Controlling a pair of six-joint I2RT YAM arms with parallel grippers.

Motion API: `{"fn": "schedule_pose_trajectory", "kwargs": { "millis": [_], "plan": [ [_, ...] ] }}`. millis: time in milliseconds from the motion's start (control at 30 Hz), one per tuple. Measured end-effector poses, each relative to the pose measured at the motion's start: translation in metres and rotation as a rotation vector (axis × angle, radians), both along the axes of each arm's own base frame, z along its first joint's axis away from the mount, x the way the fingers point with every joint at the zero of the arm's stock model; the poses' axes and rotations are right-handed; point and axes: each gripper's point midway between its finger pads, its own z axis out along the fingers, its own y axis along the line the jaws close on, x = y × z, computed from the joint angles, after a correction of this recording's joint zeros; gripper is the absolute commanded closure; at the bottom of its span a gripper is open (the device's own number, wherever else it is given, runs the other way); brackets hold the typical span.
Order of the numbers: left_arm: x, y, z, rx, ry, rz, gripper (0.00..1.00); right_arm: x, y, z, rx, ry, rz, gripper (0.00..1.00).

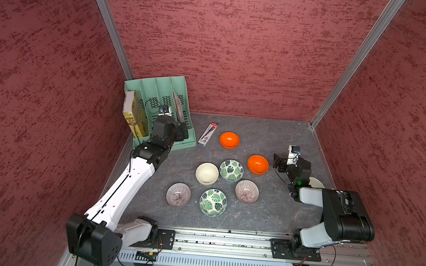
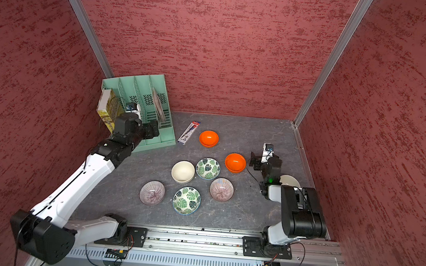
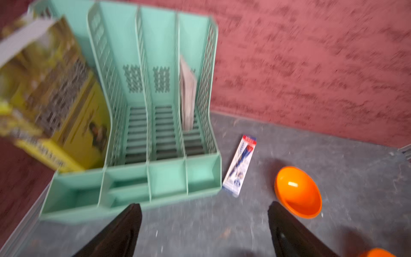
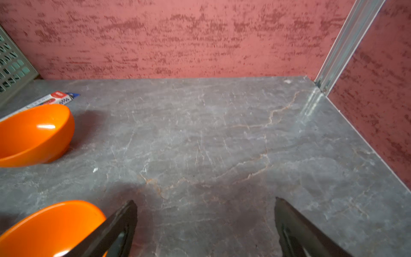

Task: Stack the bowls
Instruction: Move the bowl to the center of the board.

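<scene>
My left gripper comes back and down next onto the nearer purple-grey lined bowl's rim, on the side away from the cream bowl, where the table is bare.
Several bowls stand upright and apart on the grey table. In a top view I see two orange bowls (image 1: 229,140) (image 1: 257,164), a cream bowl (image 1: 207,173), two leaf-patterned bowls (image 1: 231,170) (image 1: 213,202) and two purple-grey lined bowls (image 1: 178,194) (image 1: 247,191). Another cream bowl (image 1: 316,182) is mostly hidden behind my right arm. My left gripper (image 1: 183,134) (image 3: 204,207) hangs open and empty by the organizer's front, left of the far orange bowl (image 3: 298,193). My right gripper (image 1: 277,161) (image 4: 205,204) is open and empty just right of the near orange bowl (image 4: 51,227).
A mint-green file organizer (image 1: 162,101) stands in the back left corner, with a yellow box (image 1: 132,114) in it. A flat pen pack (image 1: 208,134) lies between the organizer and the far orange bowl. Red walls close in three sides; a metal rail (image 1: 224,241) runs along the front.
</scene>
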Motion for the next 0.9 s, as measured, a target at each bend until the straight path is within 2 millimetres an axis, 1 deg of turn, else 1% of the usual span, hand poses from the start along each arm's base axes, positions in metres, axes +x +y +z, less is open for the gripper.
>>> {"fn": "schedule_pose_trajectory", "kwargs": {
  "millis": [67,133,200,267,400,533,633,700,767,833,900],
  "plan": [
    [-0.030,0.004,-0.033,-0.017,0.157,0.032,0.12,0.002,0.002,0.004,-0.007,-0.006,0.006,0.02],
    [-0.063,0.005,-0.066,-0.042,0.316,0.055,0.14,0.002,0.004,0.004,-0.011,0.003,0.014,0.02],
    [-0.096,0.005,-0.092,-0.073,0.445,0.082,0.16,0.003,0.006,0.002,-0.015,0.014,0.019,0.01],
    [-0.126,0.007,-0.110,-0.105,0.543,0.121,0.18,0.002,0.007,0.000,-0.015,0.022,0.022,0.02],
    [-0.166,0.005,-0.129,-0.171,0.649,0.166,0.23,0.001,0.007,-0.004,-0.018,0.041,0.021,0.01],
    [-0.194,-0.002,-0.156,-0.197,0.763,0.188,0.25,0.000,0.007,-0.007,-0.019,0.052,0.020,0.02],
    [-0.211,-0.004,-0.175,-0.196,0.842,0.215,0.31,0.000,0.007,-0.009,-0.019,0.059,0.020,0.02],
    [-0.215,-0.004,-0.182,-0.204,0.864,0.237,0.38,0.000,0.007,-0.009,-0.019,0.059,0.020,0.01],
    [-0.217,-0.005,-0.187,-0.216,0.875,0.255,0.41,0.000,0.007,-0.009,-0.019,0.060,0.020,0.02],
    [-0.219,-0.007,-0.191,-0.226,0.883,0.268,0.46,0.000,0.007,-0.009,-0.019,0.060,0.020,0.02],
    [-0.219,-0.008,-0.197,-0.232,0.890,0.286,0.53,0.000,0.007,-0.009,-0.019,0.060,0.020,0.02]
  ]
}}
